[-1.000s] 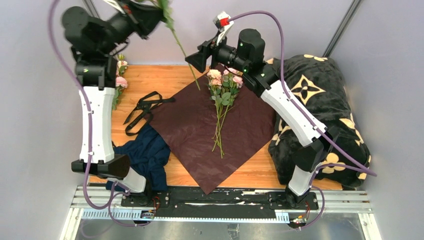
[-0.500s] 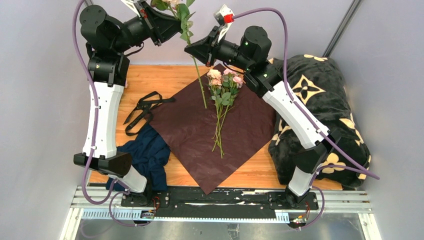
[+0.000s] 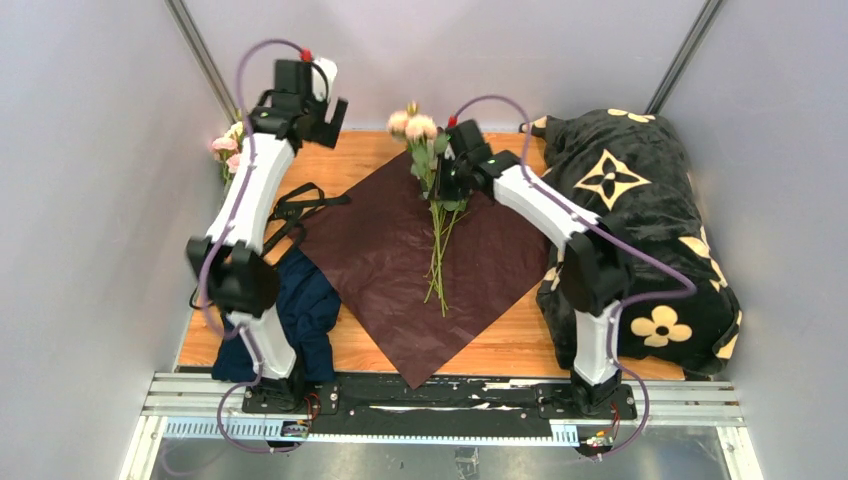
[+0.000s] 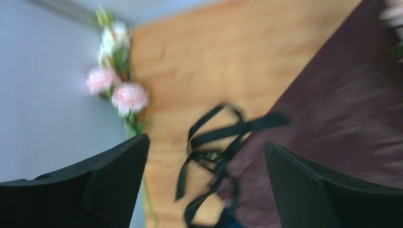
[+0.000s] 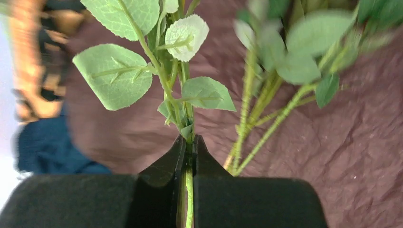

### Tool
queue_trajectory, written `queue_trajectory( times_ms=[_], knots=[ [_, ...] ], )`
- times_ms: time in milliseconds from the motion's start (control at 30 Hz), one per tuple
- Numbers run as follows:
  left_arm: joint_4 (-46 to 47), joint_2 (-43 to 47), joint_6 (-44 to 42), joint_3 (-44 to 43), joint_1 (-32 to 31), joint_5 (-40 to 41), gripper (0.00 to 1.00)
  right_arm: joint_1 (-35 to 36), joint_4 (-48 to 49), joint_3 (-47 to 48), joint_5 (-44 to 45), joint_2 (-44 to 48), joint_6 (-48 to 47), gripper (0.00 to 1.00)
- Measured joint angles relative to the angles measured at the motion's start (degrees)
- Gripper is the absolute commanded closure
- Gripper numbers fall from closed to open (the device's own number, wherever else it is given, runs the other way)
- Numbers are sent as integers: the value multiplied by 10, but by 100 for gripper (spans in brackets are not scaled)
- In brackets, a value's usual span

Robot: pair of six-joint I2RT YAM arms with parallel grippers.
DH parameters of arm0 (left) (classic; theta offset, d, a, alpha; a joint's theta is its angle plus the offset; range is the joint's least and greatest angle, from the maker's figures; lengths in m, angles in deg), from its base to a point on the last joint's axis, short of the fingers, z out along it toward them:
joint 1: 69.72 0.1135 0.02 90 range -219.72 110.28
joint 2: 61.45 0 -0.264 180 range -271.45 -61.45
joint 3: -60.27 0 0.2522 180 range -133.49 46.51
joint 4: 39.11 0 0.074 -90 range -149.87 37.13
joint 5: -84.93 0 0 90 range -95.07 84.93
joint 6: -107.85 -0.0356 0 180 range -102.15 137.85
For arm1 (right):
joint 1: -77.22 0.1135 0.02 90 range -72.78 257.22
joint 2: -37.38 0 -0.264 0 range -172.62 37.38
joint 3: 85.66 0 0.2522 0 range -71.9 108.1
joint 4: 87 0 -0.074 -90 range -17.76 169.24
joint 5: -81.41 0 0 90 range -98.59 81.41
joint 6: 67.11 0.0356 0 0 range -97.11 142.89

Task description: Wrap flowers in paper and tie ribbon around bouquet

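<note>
My left gripper moves down and to the left in the top view onto the green stem beside the pink bloom next, since the stem lies by the wall.
My right gripper (image 5: 188, 142) is shut on the green stem of a spray of peach roses (image 3: 414, 126), holding it nearly flat over the far corner of the burgundy paper (image 3: 400, 270), blooms toward the back. More flowers (image 3: 441, 225) lie on the paper beside it, their stems (image 5: 266, 116) just right of my closed fingers. At the back left my left gripper (image 4: 205, 142) hangs open and empty above the black ribbon (image 4: 223, 137), which lies coiled on the wood at the paper's left edge (image 3: 285, 215). No wrapped bouquet is in view.
Several more pink roses (image 3: 228, 150) lie by the left wall at the table's back. A navy cloth (image 3: 305, 310) sits at the front left, partly under the paper. A black blanket with cream flowers (image 3: 640, 200) fills the right side.
The spray passed from my left gripper to my right. The left opened and swung back to the left corner; the right arm came down with the spray toward the paper.
</note>
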Motion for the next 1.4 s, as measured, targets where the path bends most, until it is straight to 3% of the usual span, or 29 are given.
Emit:
queue_trajectory(
  times_ms=[67, 167, 267, 400, 533, 667, 1133, 1233, 1300, 1400],
  knots=[
    [-35, -82, -44, 2, 17, 72, 2, 0, -59, 13, 8, -64, 5, 95],
    [-82, -189, -85, 12, 65, 129, 8, 0, -136, 52, 21, -153, 7, 63],
    [-106, -250, -110, 10, 116, 168, 17, 0, -188, 83, 30, -194, 9, 48],
    [-130, -309, -135, -34, 180, 212, 33, 0, -259, 159, 50, -206, 8, 47],
    [-129, -361, -136, -116, 213, 230, 37, 1, -281, 195, 77, -180, -2, 47],
    [-127, -391, -136, -149, 225, 231, 37, 4, -297, 196, 101, -153, -8, 47],
    [-72, -485, -167, -196, 226, 284, 63, 7, -326, 204, 125, -143, -8, 47],
    [-40, -485, -184, -188, 226, 305, 76, 7, -328, 204, 125, -143, -8, 47],
    [-16, -485, -204, -180, 226, 322, 97, 7, -328, 204, 125, -143, -9, 47],
    [8, -485, -228, -176, 226, 341, 100, 7, -333, 211, 125, -143, -10, 47]
  ],
)
